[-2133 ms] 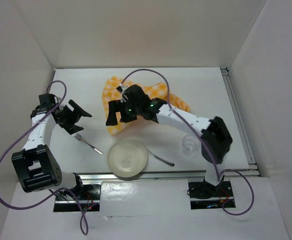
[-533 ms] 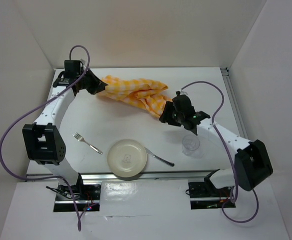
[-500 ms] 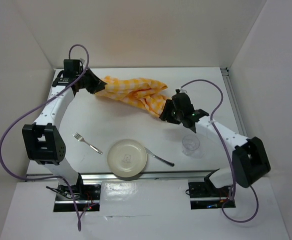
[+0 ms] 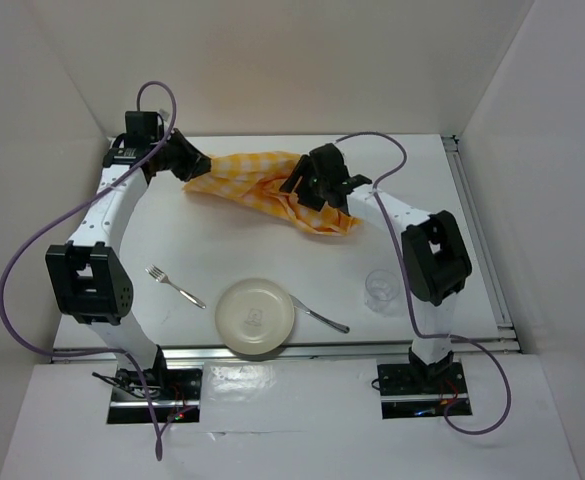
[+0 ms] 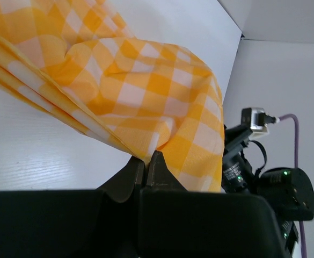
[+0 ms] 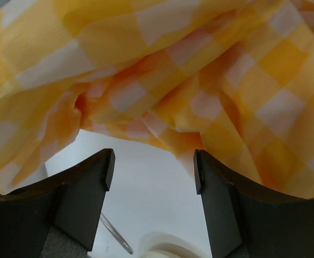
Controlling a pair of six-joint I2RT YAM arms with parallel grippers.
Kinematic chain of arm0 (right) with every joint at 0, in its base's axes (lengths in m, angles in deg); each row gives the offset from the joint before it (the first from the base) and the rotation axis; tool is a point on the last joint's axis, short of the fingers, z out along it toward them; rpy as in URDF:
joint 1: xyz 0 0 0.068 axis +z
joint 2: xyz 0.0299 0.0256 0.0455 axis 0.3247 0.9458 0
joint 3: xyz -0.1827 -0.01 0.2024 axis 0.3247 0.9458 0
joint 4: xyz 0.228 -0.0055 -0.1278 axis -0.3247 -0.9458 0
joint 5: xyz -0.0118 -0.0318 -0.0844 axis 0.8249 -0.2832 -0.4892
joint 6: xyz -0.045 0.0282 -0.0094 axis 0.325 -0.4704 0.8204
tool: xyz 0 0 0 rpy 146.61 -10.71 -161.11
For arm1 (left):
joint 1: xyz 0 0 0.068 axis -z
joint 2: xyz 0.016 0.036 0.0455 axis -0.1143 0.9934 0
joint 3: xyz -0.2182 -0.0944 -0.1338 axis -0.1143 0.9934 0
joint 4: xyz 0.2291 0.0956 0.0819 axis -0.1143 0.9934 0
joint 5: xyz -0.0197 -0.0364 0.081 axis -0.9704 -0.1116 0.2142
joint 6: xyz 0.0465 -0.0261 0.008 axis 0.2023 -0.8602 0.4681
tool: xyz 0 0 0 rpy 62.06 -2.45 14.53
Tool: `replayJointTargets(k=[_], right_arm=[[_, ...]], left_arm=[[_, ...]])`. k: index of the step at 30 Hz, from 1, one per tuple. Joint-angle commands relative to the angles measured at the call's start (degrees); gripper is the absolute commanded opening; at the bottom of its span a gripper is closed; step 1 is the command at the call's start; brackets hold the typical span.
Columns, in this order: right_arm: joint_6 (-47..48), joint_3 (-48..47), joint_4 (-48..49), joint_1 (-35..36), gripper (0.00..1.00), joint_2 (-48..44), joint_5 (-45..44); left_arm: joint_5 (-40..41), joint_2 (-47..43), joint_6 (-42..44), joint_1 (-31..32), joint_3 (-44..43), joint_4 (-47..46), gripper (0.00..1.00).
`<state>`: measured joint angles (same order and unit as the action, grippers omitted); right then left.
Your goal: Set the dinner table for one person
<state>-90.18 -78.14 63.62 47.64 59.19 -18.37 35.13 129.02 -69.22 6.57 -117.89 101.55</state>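
My right gripper is just short of the cloth's middle fold [image 4: 277, 187] [image 6: 146, 114], which hangs just beyond its fingers, so it needs to go outward and slightly toward my left gripper next, around the fold.
The yellow-and-white checked cloth [image 4: 257, 185] lies bunched in a long strip across the far part of the white dinner table [image 4: 222, 245]. My left gripper [image 4: 194, 166] is shut on the cloth's left end; in the left wrist view its tips [image 5: 146, 159] pinch a fold of the cloth [image 5: 135, 91]. My right gripper [image 4: 294, 186] hovers over the middle of the cloth. In the right wrist view it [image 6: 153, 169] stands open, and the cloth [image 6: 173, 70] hangs just beyond its tips with nothing between them.
A cream plate [image 4: 256, 316] sits at the near edge, with a fork [image 4: 175, 286] to its left and another metal utensil [image 4: 320, 318] to its right. A clear glass [image 4: 380, 288] stands right of that. Metal rails [image 4: 482, 240] line the table's edges.
My right arm has swung from the cloth's left end to the right, now over its middle. The cloth's right end has dropped and bunched. The left gripper has closed on the cloth.
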Motion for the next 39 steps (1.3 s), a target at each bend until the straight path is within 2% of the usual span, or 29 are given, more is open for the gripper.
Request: replayJointTargets(k=[1, 4, 6, 8, 19, 23, 30, 34, 37, 39], right_arm=[[-6.8, -3.0, 3.0, 0.6, 0.72, 2.5, 1.1], [-8.1, -6.4, 1.9, 0.6, 0.72, 5.5, 1.1], [-8.1, -5.8, 4.6, 0.6, 0.72, 6.1, 1.1], [-8.1, -3.5, 7.8, 0.1, 0.72, 4.8, 1.7], [-7.6, -1.9, 7.7, 0.1, 0.72, -0.3, 2.2], [-7.0, -7.2, 3.6, -0.5, 0.71, 2.5, 2.2], [-7.0, -8.6, 3.1, -0.5, 0.71, 6.1, 1.5], [-7.5, -9.8, 5.5, -0.5, 0.66, 8.2, 1.0], [-6.5, -15.1, 1.3, 0.0, 0.63, 11.8, 0.5], [-6.5, -15.2, 0.4, 0.1, 0.63, 12.3, -0.1]], left_arm=[[-1.9, 0.2, 0.8, -0.4, -0.2, -1.1, 0.00], [-2.4, 0.2, 0.8, -0.4, 0.4, -1.6, 0.00], [-2.4, -0.4, 0.8, -0.4, 0.4, -1.6, 0.00], [-2.4, -0.4, 1.4, -0.9, 0.9, -1.6, 0.00], [-3.6, -0.9, 1.9, -1.9, 1.5, -1.1, 0.00], [-4.1, -0.9, 1.9, -1.9, 1.5, -1.1, 0.00], [-4.6, -0.9, 1.9, -1.9, 2.5, -1.6, 0.00], [-4.6, -0.9, 1.9, -1.9, 2.5, -1.6, 0.00], [-4.6, -1.4, 1.9, -1.9, 3.1, -1.6, 0.00], [-4.6, -1.4, 1.9, -2.5, 3.1, -1.6, 0.00]])
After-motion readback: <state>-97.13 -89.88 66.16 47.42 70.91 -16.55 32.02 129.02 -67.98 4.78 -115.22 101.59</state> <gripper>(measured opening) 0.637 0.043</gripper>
